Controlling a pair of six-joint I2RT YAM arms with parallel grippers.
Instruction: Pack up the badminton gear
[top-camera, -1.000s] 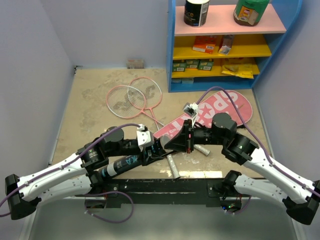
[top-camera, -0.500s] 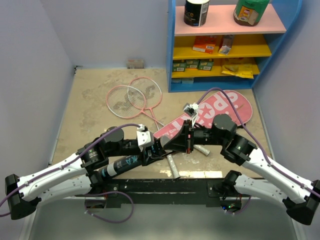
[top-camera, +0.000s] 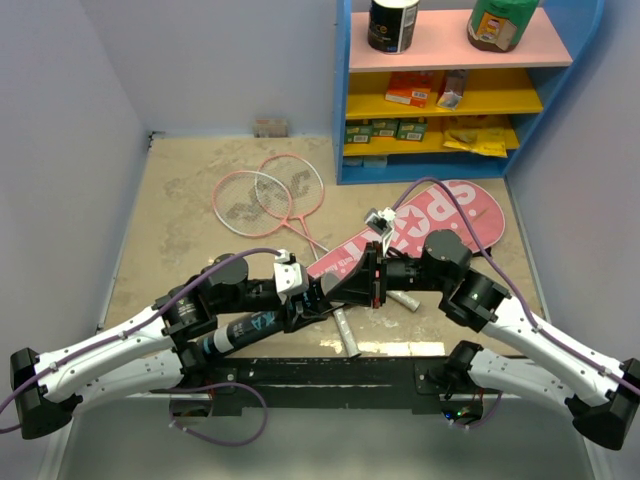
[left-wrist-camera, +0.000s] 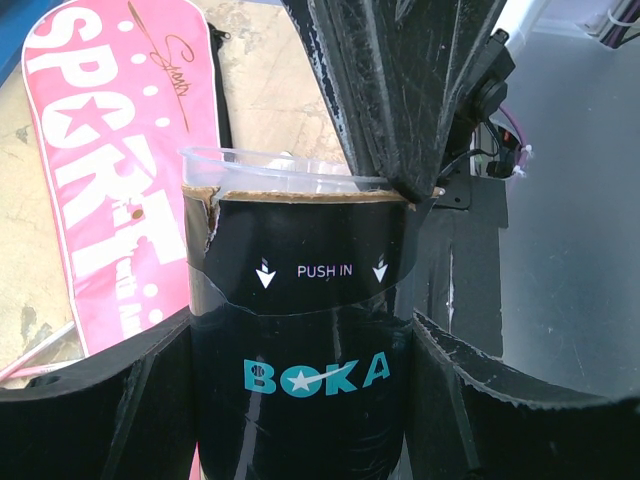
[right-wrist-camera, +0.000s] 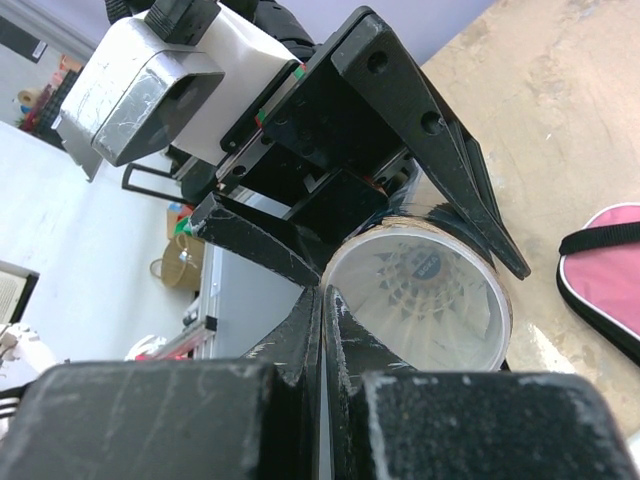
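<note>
Bare tabletop by the wall lies outward and to the left of my left gripper in the top view, so it should swing there, lower and release the tube.
My left gripper is shut on the long black shuttle tube, lettered "BOKA", one finger on each side. The tube lies low along my left arm, its open end toward the right arm. My right gripper is shut with nothing in it, its tips against the rim of the tube's mouth. A white feather shuttlecock sits inside the tube. The pink "SPORT" bag lies flat behind the grippers. Two pink-framed rackets lie overlapped on the table's left half.
A blue shelf unit with jars and boxes stands at the back right. The rackets' pale handles reach toward the table's near edge under the grippers. Walls close in the table on the left and right.
My right arm has edged slightly left toward the tube's mouth. The left arm and tube have stayed put.
</note>
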